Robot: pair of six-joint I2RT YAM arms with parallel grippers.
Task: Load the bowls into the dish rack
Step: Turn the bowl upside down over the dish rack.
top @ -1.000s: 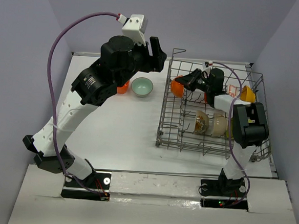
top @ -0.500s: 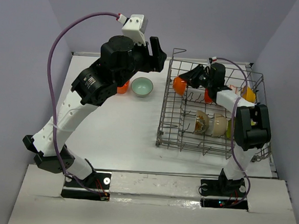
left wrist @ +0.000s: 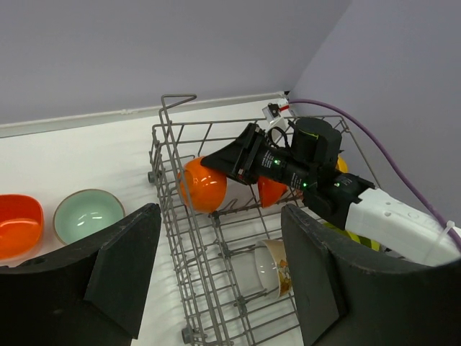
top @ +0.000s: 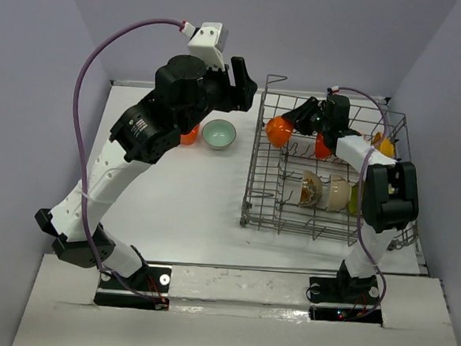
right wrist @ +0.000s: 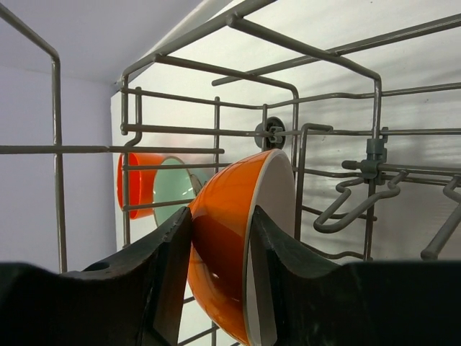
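The red-orange bowl on the table is below, to the left in the top view. Next, my left gripper will go down that way onto the red-orange bowl's side away from the close teal bowl.
The grey wire dish rack (top: 250, 182) stands on the right of the table. My right gripper (top: 295, 120) is opening around an orange bowl (top: 279, 131), on edge inside the rack's far left corner. The wrist view shows its fingers on either side of the bowl's wall (right wrist: 230, 245). In the rack are a red-patterned white bowl (top: 310, 189), a cream bowl (top: 338, 193), a red-orange bowl (top: 322, 146) and a yellow-orange bowl (top: 383, 144). A teal bowl (top: 219, 133) and a red-orange bowl (top: 190, 134) sit on the table left of the rack. My left gripper (top: 241, 83) is open and empty, high above them.
In the left wrist view, the rack's tall wire side (left wrist: 167, 155) stands between the orange bowl (left wrist: 204, 184) and the teal bowl (left wrist: 88, 215). Upright tines (right wrist: 367, 194) stand right of the orange bowl. A purple cable (top: 92, 60) loops over the left arm.
My right gripper has shifted slightly back and right with the orange bowl, still in the rack's far left corner. The left arm has not moved.
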